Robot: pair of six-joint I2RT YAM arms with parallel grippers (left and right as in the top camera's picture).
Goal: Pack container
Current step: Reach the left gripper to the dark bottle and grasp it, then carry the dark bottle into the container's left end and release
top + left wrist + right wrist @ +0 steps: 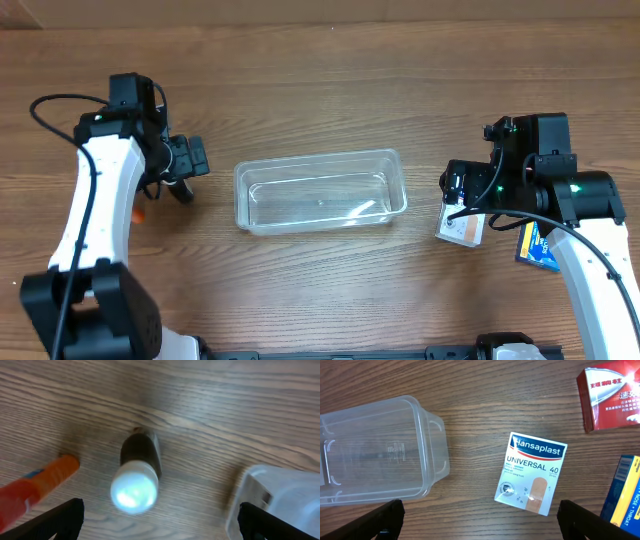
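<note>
My left gripper moves down onto the bottle's white cap next, shifting slightly toward the orange tube.
The clear plastic container [320, 160] stands empty at the table's middle; its end shows in the right wrist view [436, 445] and a corner in the left wrist view [280, 500]. My left gripper [190, 168] is open and empty left of the container, over a small dark bottle with a white cap [137, 475] that lies between its fingers [160, 522]. My right gripper [455, 192] is open and empty right of the container, above a white Hansaplast plaster box [532, 472], which also shows in the overhead view [462, 230].
An orange tube [35, 487] lies left of the bottle, its tip visible from overhead [138, 212]. A red box [612, 392] and a blue box [622, 492] lie right of the plaster box; the blue box also shows from overhead [537, 248].
</note>
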